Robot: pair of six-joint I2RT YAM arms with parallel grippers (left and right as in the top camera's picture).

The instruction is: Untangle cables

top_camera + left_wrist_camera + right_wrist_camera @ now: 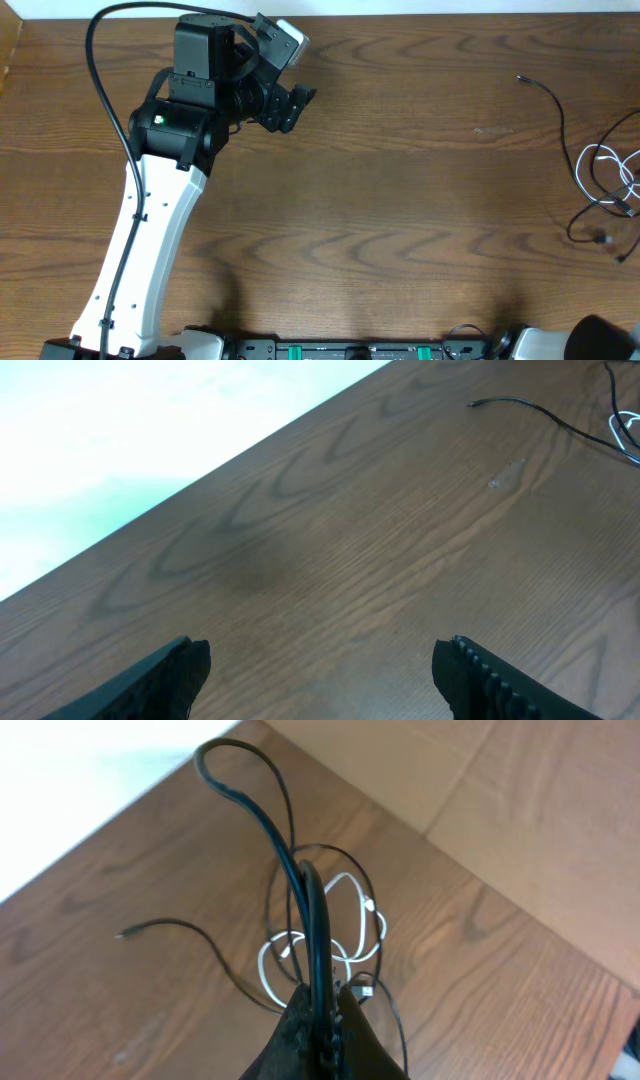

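The black cable is held in a tall loop above the wood, so next my right gripper will move outward and down toward the white cable [620, 173] [345, 956].
The cables lie in a tangle at the table's far right edge: a white cable [598, 165] looped among thin black ones, and one black cable [553, 100] trailing off to a small plug end. In the right wrist view my right gripper [322, 1005] is shut on a black cable [312, 910], which rises between the fingers into a tall loop. The white cable [352, 935] and a thinner black cable [190, 927] lie on the wood below it. My left gripper [290, 105] is far off at the upper left, open [320, 670] over bare wood, holding nothing.
The left arm [150, 230] stretches from the bottom left up the table, its thick black cable [95, 60] arching beside it. A pale cardboard-like panel [500, 800] lies beyond the table edge by the tangle. A scuff mark [492, 130] shows on the wood.
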